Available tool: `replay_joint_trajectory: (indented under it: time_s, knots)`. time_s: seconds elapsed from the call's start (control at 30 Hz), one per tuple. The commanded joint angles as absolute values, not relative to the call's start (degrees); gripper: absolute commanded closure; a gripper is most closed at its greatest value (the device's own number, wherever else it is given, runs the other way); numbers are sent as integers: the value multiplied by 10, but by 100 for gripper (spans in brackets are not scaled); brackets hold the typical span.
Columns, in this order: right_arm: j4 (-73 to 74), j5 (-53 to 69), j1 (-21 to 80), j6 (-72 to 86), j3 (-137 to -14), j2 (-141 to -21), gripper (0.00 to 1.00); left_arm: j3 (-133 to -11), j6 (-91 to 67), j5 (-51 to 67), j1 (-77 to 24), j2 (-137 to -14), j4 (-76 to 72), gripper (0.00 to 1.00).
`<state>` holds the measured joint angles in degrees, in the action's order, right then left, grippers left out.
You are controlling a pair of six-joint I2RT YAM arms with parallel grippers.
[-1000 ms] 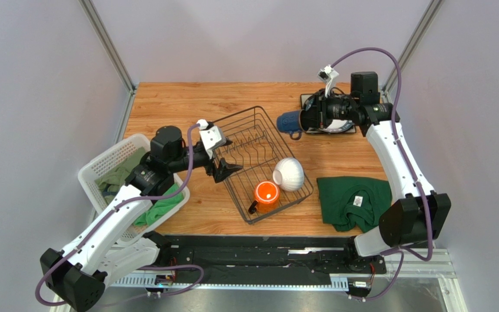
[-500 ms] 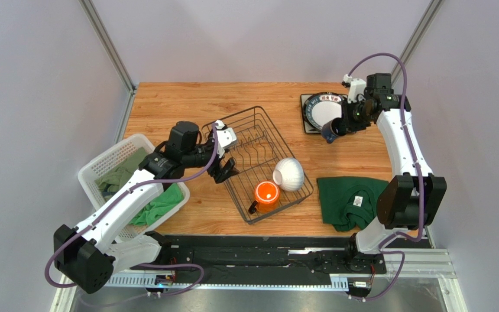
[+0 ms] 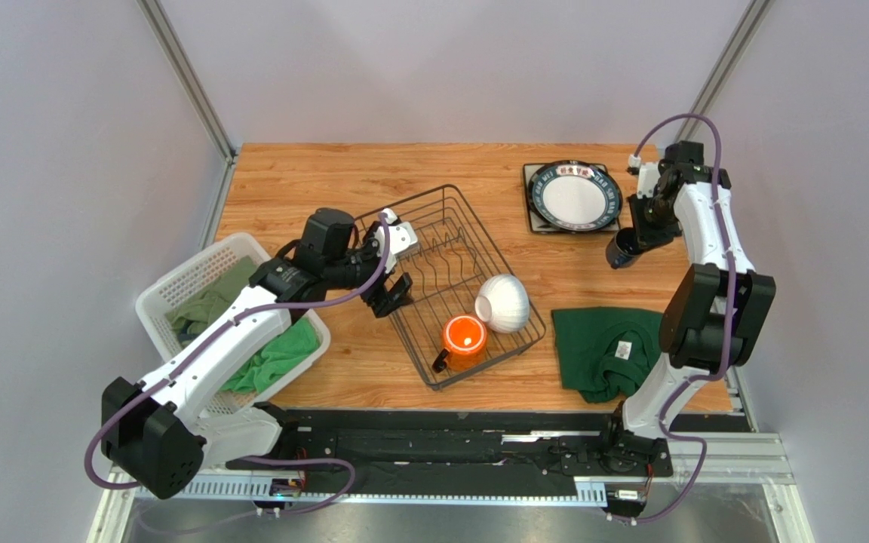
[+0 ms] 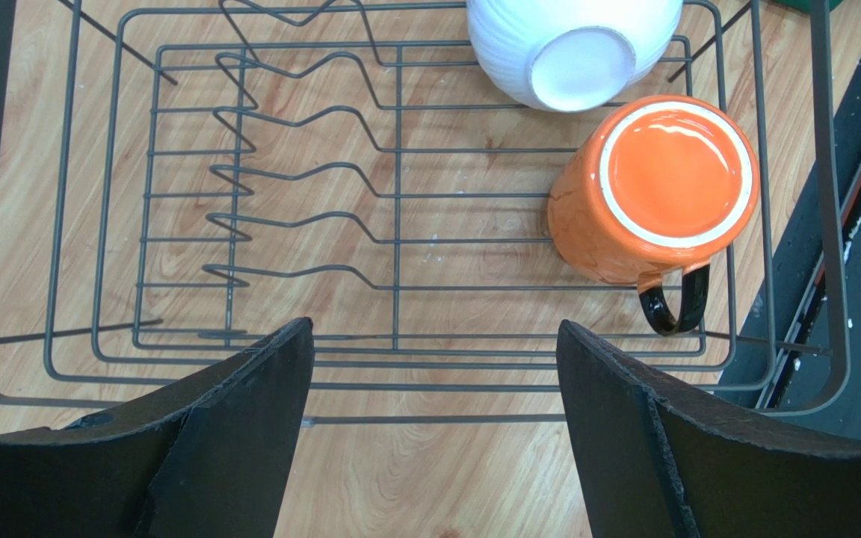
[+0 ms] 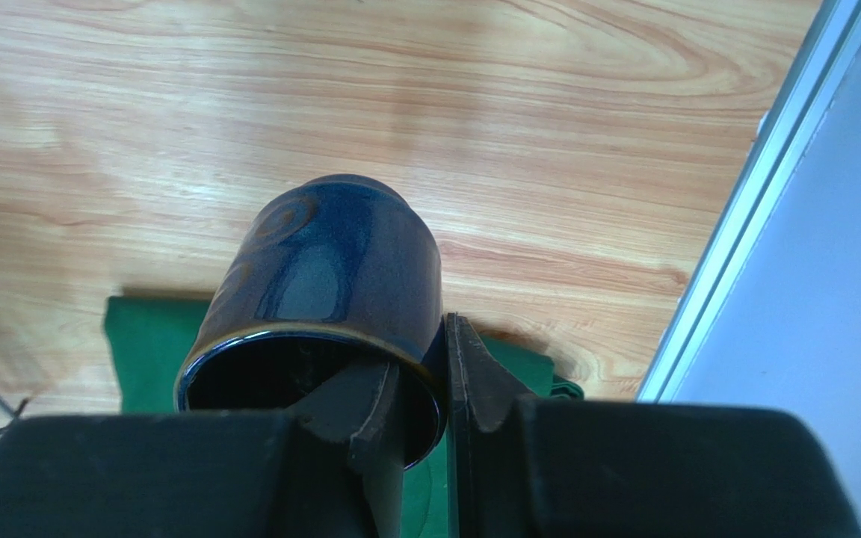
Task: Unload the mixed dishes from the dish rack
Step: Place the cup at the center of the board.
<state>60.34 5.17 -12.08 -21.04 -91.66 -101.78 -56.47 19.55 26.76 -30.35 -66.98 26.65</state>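
The dark blue mug goes next on the bare table that shows between the stacked plates and the wall. I will move my right gripper down toward the wall and stand the mug there.
The black wire dish rack sits mid-table and holds an orange mug and a white ribbed bowl at its near end. My left gripper is open and empty at the rack's left rim; in the left wrist view the rack, the mug and the bowl lie ahead. My right gripper is shut on the rim of the dark blue mug, one finger inside, as the right wrist view shows on the mug. Stacked plates lie at the back right.
A green cloth lies on the table near the right arm and shows under the mug in the right wrist view. A white slotted basket with green cloths stands at the left. The frame post and wall are close on the right.
My right arm has carried the dark blue mug from left of the plates, across them, to their right near side. My left gripper has shifted slightly along the rack's left rim.
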Motion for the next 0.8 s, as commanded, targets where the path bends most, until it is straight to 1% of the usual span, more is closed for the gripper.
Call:
replay_joint_trajectory:
  time_s: [0.0, 0.33, 0.73, 0.77]
  knots:
    - [571, 19, -142, -237, -929, -1048, 100, -590, 206, 269, -301, -667, 272, 13]
    - [556, 1, -170, -249, -962, -1121, 100, -591, 207, 272, -301, -674, 275, 13]
    - [559, 1, -186, -248, -1013, -1163, 100, -597, 205, 282, -302, -687, 278, 13]
    - [561, -17, -186, -247, -1017, -1168, 100, -597, 205, 281, -302, -686, 279, 13]
